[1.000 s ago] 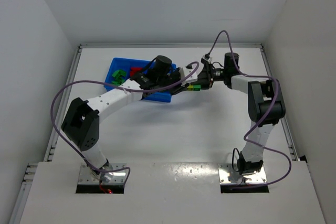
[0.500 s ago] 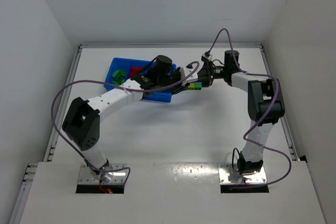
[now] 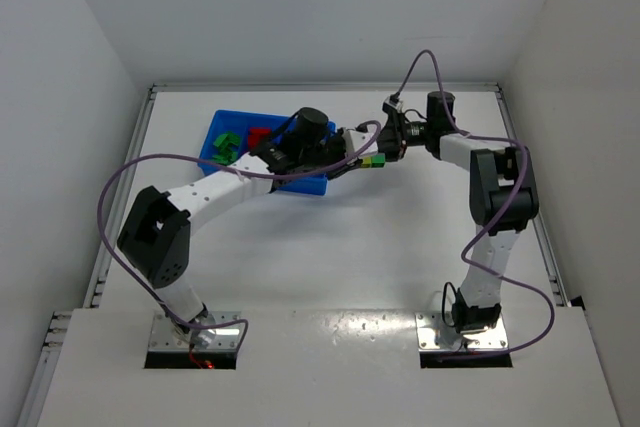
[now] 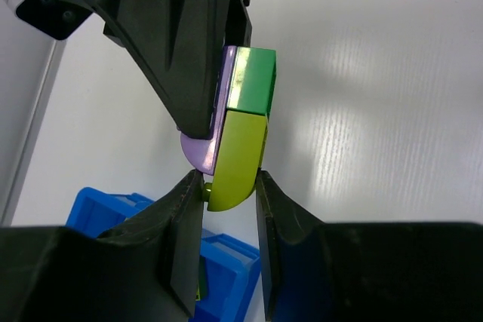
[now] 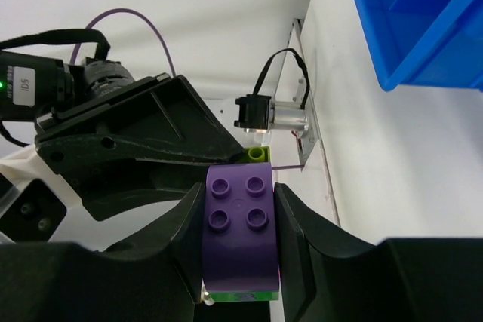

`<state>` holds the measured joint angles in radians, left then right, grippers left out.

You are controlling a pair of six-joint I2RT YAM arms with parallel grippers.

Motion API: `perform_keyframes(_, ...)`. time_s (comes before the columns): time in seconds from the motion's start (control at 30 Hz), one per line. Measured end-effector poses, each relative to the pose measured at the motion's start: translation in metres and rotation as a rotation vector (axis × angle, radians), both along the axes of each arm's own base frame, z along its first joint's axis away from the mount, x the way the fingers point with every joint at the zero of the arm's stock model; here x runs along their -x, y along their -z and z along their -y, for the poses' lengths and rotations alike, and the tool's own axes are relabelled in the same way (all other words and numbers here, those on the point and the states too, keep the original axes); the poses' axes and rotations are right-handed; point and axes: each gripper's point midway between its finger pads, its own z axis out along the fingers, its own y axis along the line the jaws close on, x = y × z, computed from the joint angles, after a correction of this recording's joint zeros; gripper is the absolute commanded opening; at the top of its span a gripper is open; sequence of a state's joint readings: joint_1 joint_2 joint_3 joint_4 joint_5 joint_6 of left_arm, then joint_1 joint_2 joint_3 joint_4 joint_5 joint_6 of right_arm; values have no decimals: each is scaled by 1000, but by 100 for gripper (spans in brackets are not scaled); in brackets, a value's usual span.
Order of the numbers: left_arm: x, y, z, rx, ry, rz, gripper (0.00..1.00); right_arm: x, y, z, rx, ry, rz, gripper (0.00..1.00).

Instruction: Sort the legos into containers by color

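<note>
My left gripper goes down and to the left in the top view next, where the tray's end section lies below it, already holding matching yellow-green legos.
A small clump of legos (image 3: 375,160) hangs above the table just right of the blue tray (image 3: 213,133), and both grippers meet on it. My left gripper (image 4: 229,186) is shut on the clump's yellow-green brick (image 4: 238,156), which joins a green brick (image 4: 253,81) and a purple one (image 4: 198,152). My right gripper (image 5: 240,224) is shut on the purple brick (image 5: 241,239), studs facing the camera, with a green edge (image 5: 238,296) below it. Green (image 3: 225,145) and red legos (image 3: 260,135) lie in separate containers of the tray.
The left arm (image 3: 215,192) reaches across the tray's right side and hides part of it. The tray's corner (image 5: 423,28) shows at the top right of the right wrist view. White walls enclose the table on three sides.
The clump and both grippers have hardly moved. Both grips still hold.
</note>
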<state>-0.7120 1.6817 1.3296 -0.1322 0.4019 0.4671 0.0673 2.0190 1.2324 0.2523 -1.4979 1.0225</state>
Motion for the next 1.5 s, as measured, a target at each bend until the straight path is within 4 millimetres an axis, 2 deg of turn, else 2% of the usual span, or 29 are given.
perform_keyframes(0.13, 0, -3, 1, 10, -11, 42, 16, -11, -3, 0, -10, -14, 23, 0)
perform_keyframes(0.17, 6, -2, 2, 11, 3, 31, 16, -16, -3, 0, -5, -2, 30, 0)
perform_keyframes(0.27, 41, 11, 14, -6, 92, -35, 16, -40, -5, 6, 24, 75, 69, 0)
perform_keyframes(0.4, 70, 24, 24, -21, 171, -90, 16, -54, -7, 16, 42, 137, 88, 0)
perform_keyframes(0.67, 66, 26, 18, 13, 100, -189, 16, -54, 7, 18, 68, 168, 59, 0)
perform_keyframes(0.7, 61, 22, 17, 41, 70, -217, 16, -53, 11, 19, 72, 172, 45, 0)
perform_keyframes(0.8, 30, 12, 2, 138, -74, -278, 13, -49, 21, 24, 89, 188, 11, 0)
perform_keyframes(0.97, -33, 4, -49, 230, -489, -286, 11, -49, 27, 35, 138, 235, 6, 0)
perform_keyframes(1.1, -60, 3, -83, 272, -717, -279, 11, -51, 29, 42, 209, 271, 41, 0)
perform_keyframes(1.27, -92, 27, -120, 276, -911, -318, 11, -54, 33, 48, 296, 300, 88, 0)
perform_keyframes(1.4, -115, 57, -134, 257, -1003, -377, 11, -53, 36, 51, 340, 309, 100, 0)
perform_keyframes(1.5, -124, 83, -137, 229, -1023, -440, 11, -52, 36, 52, 354, 311, 107, 0)
